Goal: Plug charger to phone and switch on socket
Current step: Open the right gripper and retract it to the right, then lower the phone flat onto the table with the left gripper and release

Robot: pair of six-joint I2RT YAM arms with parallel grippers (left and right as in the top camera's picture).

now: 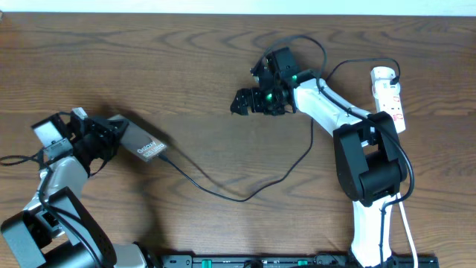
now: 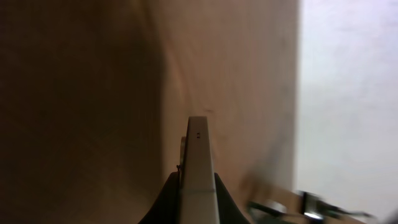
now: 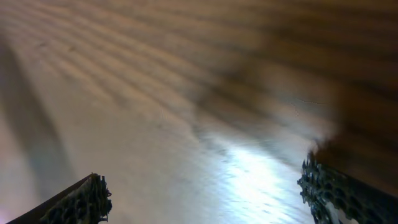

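My left gripper will tip down, come back, lower the phone (image 1: 147, 147) to the bare wood and let go, as the charger's tip already meets the phone's end.
The phone (image 1: 147, 147), dark with white "Galaxy" lettering, is held up above the left of the table. My left gripper (image 1: 117, 135) is shut on its left end. In the left wrist view the phone's pale edge (image 2: 198, 149) stands between the two dark fingers of the left gripper (image 2: 198, 194). The charger (image 1: 245, 198), a thin black cable, meets the phone's right end at its tip; I cannot tell how deep the tip sits. The socket (image 1: 391, 97), a white strip, lies at the far right. My right gripper (image 1: 241, 102) is open and empty over bare table (image 3: 208, 196), far from the socket.
The brown wooden table (image 1: 186, 59) fills the view. The charger cable loops from the phone across the middle and up past the right arm (image 1: 327, 108). A white cord (image 1: 407, 223) runs down along the right arm's base. A black rail (image 1: 297, 260) lines the front edge.
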